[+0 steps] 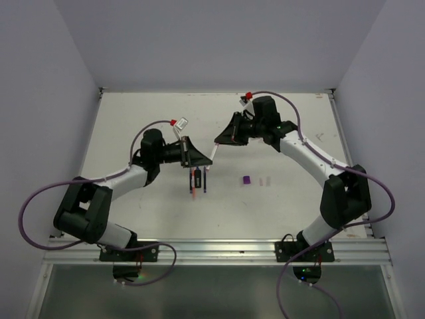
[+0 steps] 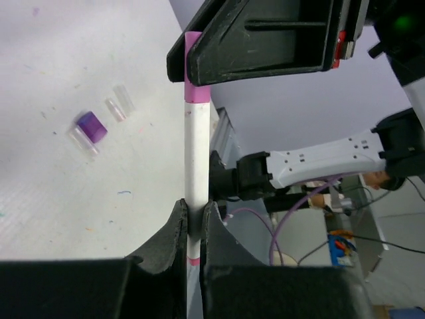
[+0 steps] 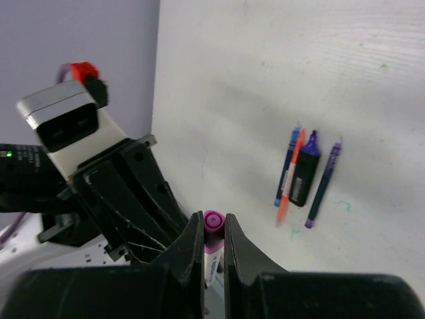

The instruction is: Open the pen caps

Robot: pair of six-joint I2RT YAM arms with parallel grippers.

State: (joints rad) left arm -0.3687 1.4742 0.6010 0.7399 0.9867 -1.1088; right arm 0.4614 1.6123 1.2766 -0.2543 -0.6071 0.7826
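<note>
The left gripper draws away from the cap and down to the tabletop beside the blue pen next, and releases, since uncapped pens lie in a row.
A white pen with a pink-purple cap is held in the air between both grippers. My left gripper is shut on the pen's body near its lower pink band. My right gripper is shut on the cap's end; the cap sits on the pen. In the top view the pen spans a gap between the left gripper and right gripper. Loose caps lie on the table: a purple one and pale ones. They also show in the left wrist view, purple and clear.
Several pens lie together on the white table below the left gripper: blue, orange, a black-and-purple highlighter and a purple pen. Grey walls close the table's sides and back.
</note>
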